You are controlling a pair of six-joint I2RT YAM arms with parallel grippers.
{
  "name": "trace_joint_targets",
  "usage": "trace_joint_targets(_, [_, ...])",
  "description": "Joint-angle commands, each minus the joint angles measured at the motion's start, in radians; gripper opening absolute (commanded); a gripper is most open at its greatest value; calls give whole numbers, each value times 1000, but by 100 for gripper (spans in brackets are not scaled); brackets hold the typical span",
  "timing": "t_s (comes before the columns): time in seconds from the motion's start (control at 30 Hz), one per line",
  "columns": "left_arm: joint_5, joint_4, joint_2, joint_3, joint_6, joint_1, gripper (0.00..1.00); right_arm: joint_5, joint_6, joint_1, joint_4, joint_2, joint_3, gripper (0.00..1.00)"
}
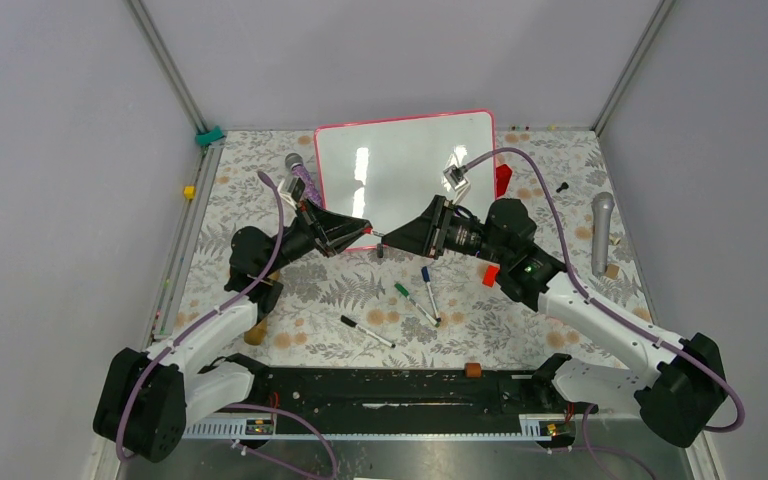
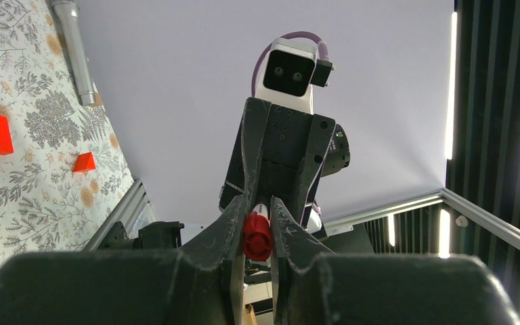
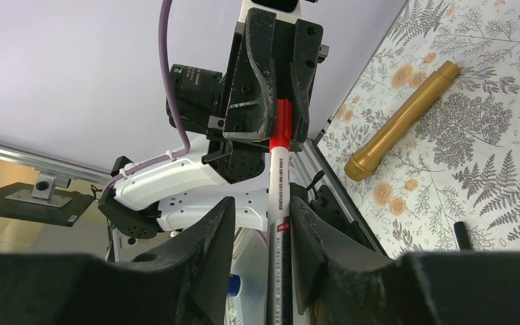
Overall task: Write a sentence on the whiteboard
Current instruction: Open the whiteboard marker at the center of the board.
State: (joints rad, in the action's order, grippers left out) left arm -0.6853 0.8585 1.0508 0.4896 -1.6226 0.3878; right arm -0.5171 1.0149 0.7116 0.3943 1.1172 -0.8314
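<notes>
Next, my left gripper draws off the white body of the red marker and down to the tabletop by the purple microphone. It releases the red cap there to keep the whiteboard clear.
The whiteboard [image 1: 405, 170] lies at the back middle of the table, pink-red framed and blank; no sentence shows on it. My two grippers meet tip to tip just in front of its near edge. The left gripper [image 1: 365, 232] is shut on the red cap [image 2: 258, 237] of a red marker [image 1: 378, 237]. The right gripper [image 1: 392, 238] faces it. In the right wrist view the marker's white barrel [image 3: 281, 189] runs between the right gripper's [image 3: 263, 223] fingers. It lies against one finger with a clear gap to the other, so that gripper is open.
Blue [image 1: 429, 287], green [image 1: 415, 303] and black [image 1: 367, 331] markers lie in front of the grippers. Red blocks [image 1: 490, 275] [image 1: 503, 180] sit to the right. A grey microphone [image 1: 602, 232] is at far right, a purple one [image 1: 298, 170] left of the board, a gold one [image 3: 399, 122] near the left arm.
</notes>
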Motion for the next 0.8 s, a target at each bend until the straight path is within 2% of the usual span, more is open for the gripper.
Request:
trace_joint_targets(0.0, [-11,22,8,26,19,1,0,-25,17,-2,78,5,-29,41])
trace_joint_targets(0.13, [-7,16,13,27,27,9,0,-16,14,-1,78,11,-31,37])
trace_joint_targets(0.2, [-11,14,21,31,31,13,0,-6,13,-2,74,10,-31,31])
trace_joint_targets(0.4, [-20,18,29,32,36,14,0,16,-12,-2,36,-3,-25,0])
trace_joint_targets(0.57, [-28,23,39,29,36,0,0,6,-35,-3,16,-27,-15,0])
trace_joint_targets(0.77, [-69,69,33,-14,1,-106,0,-10,-39,-53,12,-95,62,0])
